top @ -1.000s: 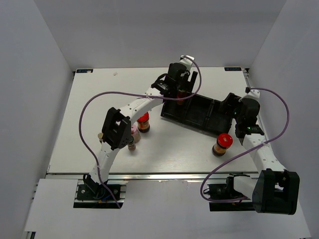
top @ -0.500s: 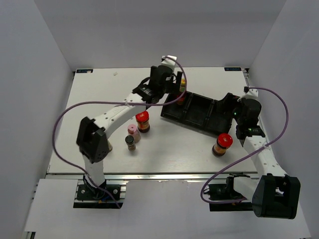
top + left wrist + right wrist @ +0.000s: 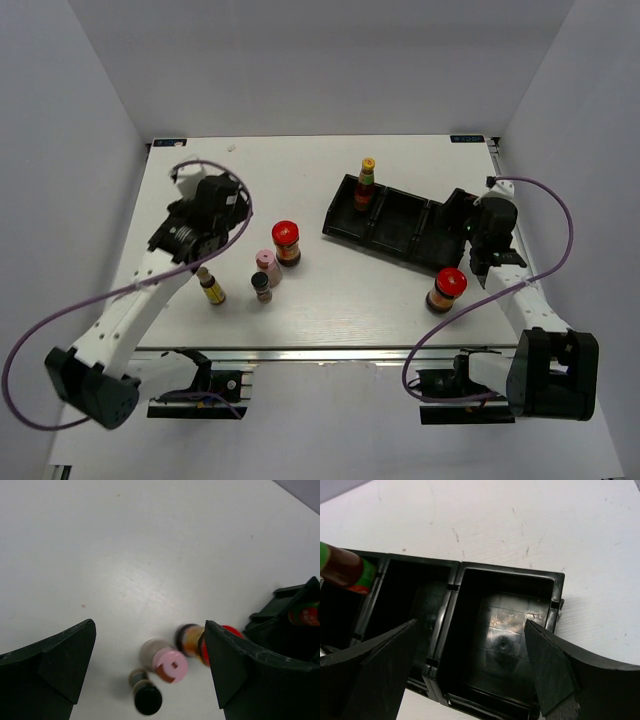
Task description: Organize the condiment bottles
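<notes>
The cap of the yellow-labelled bottle (image 3: pixel 204 274) is still outside the tray (image 3: pixel 400 224), so next I'll move my left gripper back and lower its open fingers around it.
A yellow-capped slim bottle (image 3: pixel 367 184) stands in the left compartment of the black tray (image 3: pixel 400 224). On the table stand a red-lidded jar (image 3: pixel 287 243), the pink-capped bottle (image 3: pixel 268 266), the dark-capped tiny jar (image 3: pixel 261 288), a yellow-labelled bottle (image 3: pixel 211 288) with a greyish-brown cap and a second red-lidded jar (image 3: pixel 446 289). My left gripper (image 3: pixel 200 225) is open and empty, raised left of this group. Its wrist view (image 3: pixel 150 624) shows the pink cap (image 3: pixel 171 665) and the dark cap (image 3: pixel 148 699) below. My right gripper (image 3: pixel 478 238) is open over the tray's right compartment (image 3: pixel 505 640), as its wrist view (image 3: pixel 471 624) also shows.
The tray lies slanted at the back right of the white table (image 3: pixel 200 170). White walls enclose the table on three sides. Purple cables loop from both arms.
My left arm has swung from the tray back to the left side of the table, leaving the yellow-capped bottle standing in the tray's left compartment. The right arm has barely moved.
</notes>
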{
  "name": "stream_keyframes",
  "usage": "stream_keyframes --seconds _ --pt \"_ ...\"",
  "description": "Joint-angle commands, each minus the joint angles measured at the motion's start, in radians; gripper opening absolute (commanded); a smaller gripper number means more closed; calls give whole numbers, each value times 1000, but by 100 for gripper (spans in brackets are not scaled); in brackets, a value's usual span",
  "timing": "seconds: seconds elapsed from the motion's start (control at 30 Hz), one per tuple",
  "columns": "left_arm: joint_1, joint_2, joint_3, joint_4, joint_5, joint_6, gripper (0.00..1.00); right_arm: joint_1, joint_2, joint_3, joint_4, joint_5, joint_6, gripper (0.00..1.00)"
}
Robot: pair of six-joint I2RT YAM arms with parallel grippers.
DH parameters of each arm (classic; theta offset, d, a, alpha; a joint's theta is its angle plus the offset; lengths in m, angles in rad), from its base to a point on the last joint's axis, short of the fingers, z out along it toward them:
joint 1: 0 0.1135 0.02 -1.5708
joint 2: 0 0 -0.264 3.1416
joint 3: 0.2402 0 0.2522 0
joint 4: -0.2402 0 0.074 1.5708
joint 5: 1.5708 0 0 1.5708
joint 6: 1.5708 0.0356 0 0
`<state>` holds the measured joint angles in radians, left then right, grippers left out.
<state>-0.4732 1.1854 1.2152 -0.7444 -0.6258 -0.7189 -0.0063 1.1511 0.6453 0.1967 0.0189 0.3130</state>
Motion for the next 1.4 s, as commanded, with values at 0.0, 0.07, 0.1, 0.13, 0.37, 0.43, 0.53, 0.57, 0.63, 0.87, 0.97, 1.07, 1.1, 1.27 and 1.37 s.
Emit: stream_keyframes --seconds 0.0,0.07,0.1,0.13,0.37,0.43,0.53,0.57,0.63,0.87,0.97,1.07,1.1,1.27,1.37 --pt "-8 -147 -66 -228 -112 -175 98 0 19 24 23 44 6 89" --pt "-4 -204 -82 -292 -138 -204 98 0 19 25 14 56 9 89" --pt "1 -211 -89 -335 -135 -211 98 0 13 21 18 58 11 89" --pt "1 -217 -95 -354 -129 -215 98 0 10 16 24 61 12 89" --pt "5 -230 -204 -441 -83 -254 98 0 -1 8 35 58 23 89" --pt "10 -240 -236 -379 -52 -223 98 0 -1 14 29 62 23 89" --pt "37 -227 -275 -334 -29 -195 98 2 -7 17 14 88 20 89" --pt "48 -222 -295 -320 -20 -168 98 0 -8 13 17 88 18 89" --pt "96 -202 -318 -265 32 -133 98 0 -17 8 20 85 18 89" --pt "168 -113 -349 -154 97 -71 87 0 -25 -1 26 82 18 89" --pt "169 -107 -336 -150 94 -65 80 0 -24 2 14 107 23 89" --pt "170 -109 -332 -147 115 -56 75 0 -22 5 6 110 29 89" --pt "171 -110 -330 -157 113 -56 74 0 -22 4 6 110 28 89" --pt "170 -119 -315 -190 123 -47 73 0 -22 5 -2 134 35 89" --pt "170 -130 -296 -226 123 -50 69 0 -16 13 -16 139 37 89"
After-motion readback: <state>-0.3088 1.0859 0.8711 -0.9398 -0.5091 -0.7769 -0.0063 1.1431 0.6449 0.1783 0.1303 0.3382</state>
